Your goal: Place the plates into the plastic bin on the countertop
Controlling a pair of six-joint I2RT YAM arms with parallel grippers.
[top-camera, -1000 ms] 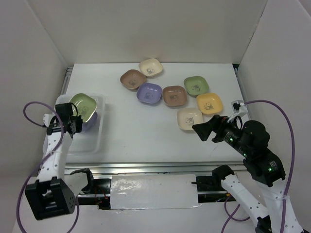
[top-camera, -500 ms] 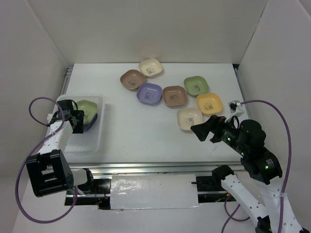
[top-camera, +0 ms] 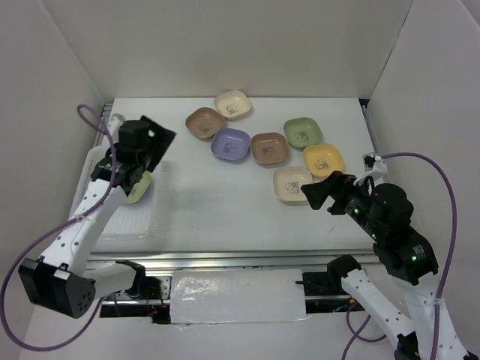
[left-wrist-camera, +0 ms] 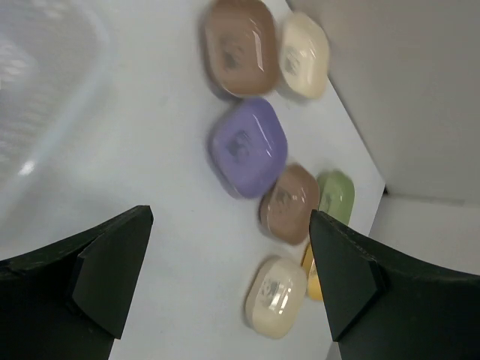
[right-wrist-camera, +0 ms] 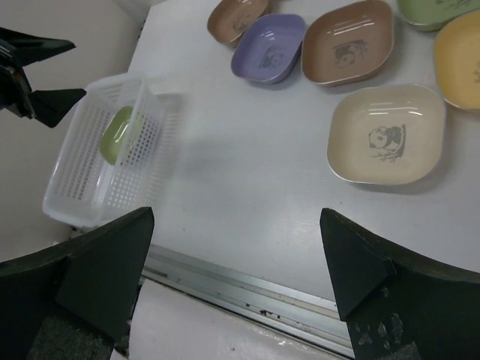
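Note:
I will next lower my left gripper across onto the near cream plate's bin-side rim (top-camera: 276,185) (left-wrist-camera: 257,289). It is below the gripper and to its right in the top view, beside bare countertop.
A green plate (top-camera: 139,187) lies in the plastic bin (top-camera: 124,221) at the left of the countertop (top-camera: 217,202); the right wrist view shows the same plate (right-wrist-camera: 118,133) through the bin's ribbed wall (right-wrist-camera: 90,187). Several more plates sit on the countertop: cream (top-camera: 233,104), brown (top-camera: 205,122), purple (top-camera: 230,143), brown (top-camera: 269,148), green (top-camera: 303,133), yellow (top-camera: 323,159) and cream (top-camera: 292,184). My left gripper (top-camera: 156,141) hangs open and empty above the bin's far end. My right gripper (top-camera: 319,193) is open and empty, just right of the near cream plate (right-wrist-camera: 386,135).
White walls close in the countertop at the back and both sides. A metal rail (top-camera: 225,259) runs along the near edge. In the left wrist view the bin's corner (left-wrist-camera: 45,97) is at upper left, with the purple plate (left-wrist-camera: 247,146) and a cream plate (left-wrist-camera: 276,306) ahead.
My left gripper opened and let the green plate go into the bin, then rose and swung toward the back right. The right arm barely shifted.

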